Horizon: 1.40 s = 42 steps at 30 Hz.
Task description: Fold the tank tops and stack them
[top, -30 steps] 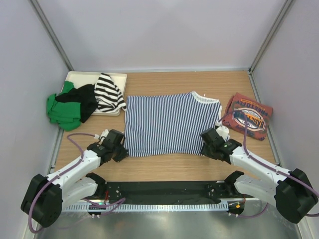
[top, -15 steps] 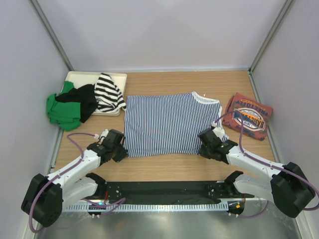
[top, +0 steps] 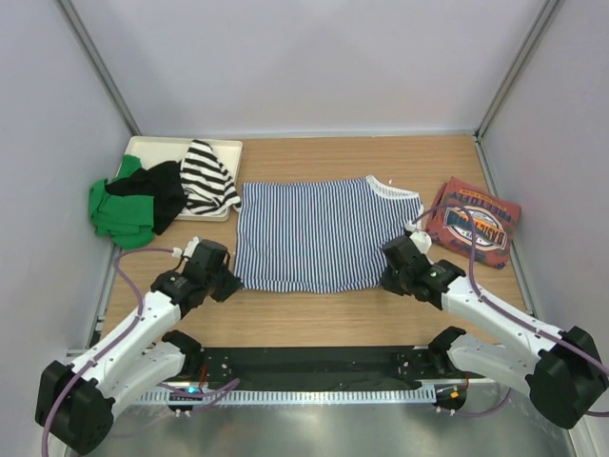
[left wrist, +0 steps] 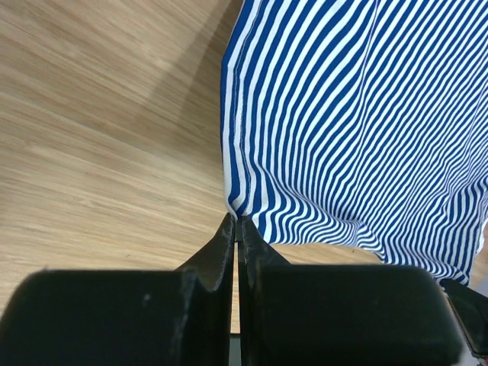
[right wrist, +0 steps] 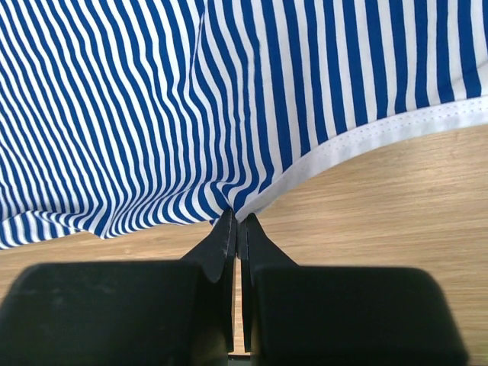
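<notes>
Flat striped cloth point(top: 374, 229) is outward of my right gripper, short of the white-trimmed edge. My right gripper will carry the lifted near corner outward over it next and let go.
A navy-and-white striped tank top point(top: 314, 233) lies spread in the middle of the table. My left gripper point(top: 228, 282) is shut on its near left corner point(left wrist: 238, 210), and my right gripper point(top: 386, 276) is shut on its near right corner point(right wrist: 236, 204). Both corners are lifted a little off the wood, and the near hem sags between them. A folded brick-red tank top point(top: 473, 223) with a round printed logo lies at the right, apart from both grippers.
A white tray point(top: 152, 148) stands at the back left. A pile of tops spills from it: green point(top: 116, 211), black point(top: 152, 190), and black-and-white striped point(top: 206, 176). Grey walls close in the sides and back.
Both grippers have risen and moved slightly away from the arm bases, lifting the near hem of the striped top. The hem now sits farther back.
</notes>
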Tool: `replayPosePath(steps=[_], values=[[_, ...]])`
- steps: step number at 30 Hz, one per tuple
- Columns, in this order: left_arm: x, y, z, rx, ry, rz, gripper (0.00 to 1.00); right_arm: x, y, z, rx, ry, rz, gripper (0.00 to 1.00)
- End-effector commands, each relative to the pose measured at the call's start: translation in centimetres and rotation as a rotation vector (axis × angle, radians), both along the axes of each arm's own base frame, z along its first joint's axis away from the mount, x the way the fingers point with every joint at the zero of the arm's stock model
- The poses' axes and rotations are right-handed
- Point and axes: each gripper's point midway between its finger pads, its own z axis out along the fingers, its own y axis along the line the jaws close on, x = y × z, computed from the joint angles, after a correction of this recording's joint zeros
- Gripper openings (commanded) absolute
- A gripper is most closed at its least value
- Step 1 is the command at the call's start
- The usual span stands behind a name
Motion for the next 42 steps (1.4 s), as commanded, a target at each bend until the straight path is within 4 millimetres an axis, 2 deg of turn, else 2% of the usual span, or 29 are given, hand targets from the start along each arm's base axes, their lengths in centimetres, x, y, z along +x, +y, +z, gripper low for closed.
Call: replayPosePath(steps=[1, 6, 11, 15, 19, 27, 31, 32, 39, 42], values=[[0.7, 0.4, 1.3, 0.007, -0.001, 0.001, 0.0, 1.3, 0.9, 1.6, -0.015, -0.023, 0.045, 0.01], [2.8, 1.5, 2.4, -0.005, -0.004, 0.044, 0.0, 3.6, 1.3, 3.2, -0.047, -0.059, 0.049, 0.01], [4.5, 2.7, 2.6, -0.014, 0.007, 0.081, 0.0, 5.5, -0.3, 3.5, -0.04, -0.054, 0.006, 0.01], [5.4, 2.8, 2.2, -0.023, 0.013, 0.094, 0.0, 6.3, -1.0, 2.4, -0.003, -0.017, -0.001, 0.01], [6.5, 2.8, 2.4, -0.018, 0.014, 0.1, 0.0, 7.3, -0.7, 1.8, 0.017, -0.002, 0.021, 0.01], [9.8, 3.1, 3.7, 0.012, -0.012, 0.114, 0.0, 10.2, -1.2, 2.2, -0.014, -0.009, 0.003, 0.01], [11.4, 3.6, 3.2, 0.055, -0.002, 0.127, 0.0, 11.7, -1.3, 1.3, -0.038, 0.014, 0.002, 0.01], [11.7, 3.7, 2.5, 0.065, 0.019, 0.127, 0.0, 12.0, -1.5, 1.2, -0.045, 0.015, 0.002, 0.01], [14.4, 3.3, 1.2, 0.032, 0.034, 0.146, 0.0, 14.3, -1.9, -0.1, -0.057, 0.045, -0.015, 0.01], [15.4, 3.1, 1.3, 0.023, 0.017, 0.151, 0.0, 15.1, -2.0, -0.6, -0.056, 0.052, -0.018, 0.01]])
